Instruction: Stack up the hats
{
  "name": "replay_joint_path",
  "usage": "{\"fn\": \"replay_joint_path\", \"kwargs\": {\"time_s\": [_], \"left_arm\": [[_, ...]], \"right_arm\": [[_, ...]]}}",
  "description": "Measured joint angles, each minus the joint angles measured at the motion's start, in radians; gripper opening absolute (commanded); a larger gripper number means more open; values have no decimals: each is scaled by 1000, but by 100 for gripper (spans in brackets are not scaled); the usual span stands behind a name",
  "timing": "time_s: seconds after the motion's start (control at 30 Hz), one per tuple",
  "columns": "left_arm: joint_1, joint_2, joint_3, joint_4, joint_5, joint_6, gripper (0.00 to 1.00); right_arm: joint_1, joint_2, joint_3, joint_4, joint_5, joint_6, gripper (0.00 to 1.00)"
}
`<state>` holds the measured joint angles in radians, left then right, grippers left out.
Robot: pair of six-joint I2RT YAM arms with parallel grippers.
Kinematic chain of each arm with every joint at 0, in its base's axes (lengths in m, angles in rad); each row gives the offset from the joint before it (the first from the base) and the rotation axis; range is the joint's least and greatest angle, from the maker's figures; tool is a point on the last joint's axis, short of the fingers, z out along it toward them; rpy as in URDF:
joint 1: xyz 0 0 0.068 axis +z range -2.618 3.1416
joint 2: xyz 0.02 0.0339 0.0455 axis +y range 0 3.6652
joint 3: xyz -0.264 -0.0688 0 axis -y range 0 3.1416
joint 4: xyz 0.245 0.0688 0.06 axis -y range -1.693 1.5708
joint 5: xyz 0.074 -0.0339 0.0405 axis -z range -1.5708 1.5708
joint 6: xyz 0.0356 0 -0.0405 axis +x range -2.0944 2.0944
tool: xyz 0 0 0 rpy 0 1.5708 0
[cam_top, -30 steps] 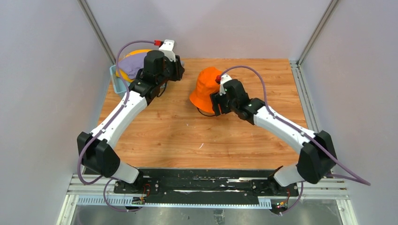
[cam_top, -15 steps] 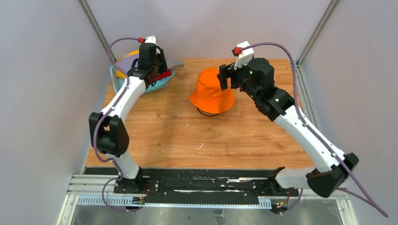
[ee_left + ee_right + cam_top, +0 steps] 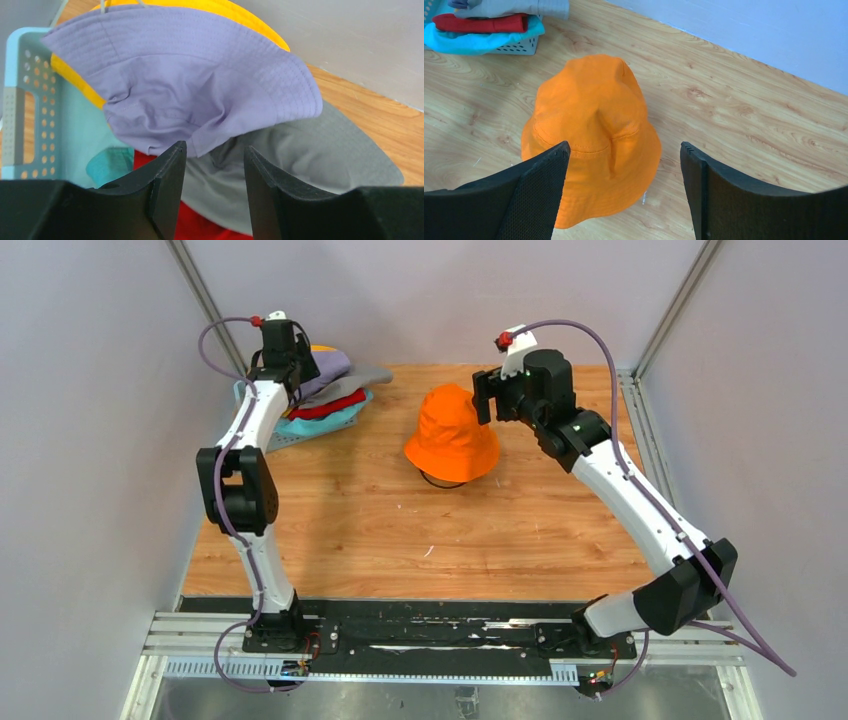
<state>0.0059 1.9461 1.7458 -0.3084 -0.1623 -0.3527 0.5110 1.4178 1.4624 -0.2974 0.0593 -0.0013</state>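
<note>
The lavender hat lies on top of the pile, so next I should lower my open left gripper onto the folded near edge of the lavender hat (image 3: 307, 389) (image 3: 206, 141) and close it there.
An orange hat (image 3: 452, 435) sits on a black wire stand mid-table; it also shows in the right wrist view (image 3: 594, 130). My right gripper (image 3: 483, 400) (image 3: 625, 145) hovers open and empty just right of and above it. A pile of hats lies in a light blue basket (image 3: 268, 437) at the back left: lavender (image 3: 325, 365) (image 3: 190, 75) on top, over yellow (image 3: 250, 12), grey (image 3: 310, 150), red (image 3: 200, 225) and teal (image 3: 110, 165). My left gripper (image 3: 292, 368) (image 3: 215, 147) is open and empty, just above the lavender crown's edge and the grey hat.
The basket (image 3: 25, 100) stands against the left wall post. The table is wood, with grey walls close on the left, back and right. The stand's dark rim (image 3: 440, 480) shows under the orange hat's front brim.
My right gripper has lifted from the orange hat's right side to above and behind it. My left arm has swung back and left over the basket, uncovering the hat pile.
</note>
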Motion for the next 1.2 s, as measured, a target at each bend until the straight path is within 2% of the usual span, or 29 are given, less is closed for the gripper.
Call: {"fn": "replay_joint_path", "kwargs": {"time_s": [0.13,0.3,0.53,0.57,0.63,0.7,0.73,1.0,1.2], "left_arm": [[4,76,64,0,21,4,51],[4,141,71,-6,43,8,51],[8,163,70,-8,51,13,51],[11,163,70,-8,50,14,48],[16,163,70,-9,50,18,35],[22,163,70,-10,47,21,4],[26,163,72,-12,47,21,1],[45,163,122,-66,100,23,0],[12,6,133,-113,149,42,0]], "right_arm": [[-8,0,0,1,-16,1,80],[-13,2,0,2,-32,1,80],[-14,13,-1,5,-44,1,80],[-14,16,-1,5,-47,1,80],[-15,23,-1,4,-54,1,80],[-15,31,-1,3,-61,1,80],[-15,35,0,2,-64,1,80],[-15,86,58,-19,-78,2,80],[-15,105,101,-16,-80,1,80]]}}
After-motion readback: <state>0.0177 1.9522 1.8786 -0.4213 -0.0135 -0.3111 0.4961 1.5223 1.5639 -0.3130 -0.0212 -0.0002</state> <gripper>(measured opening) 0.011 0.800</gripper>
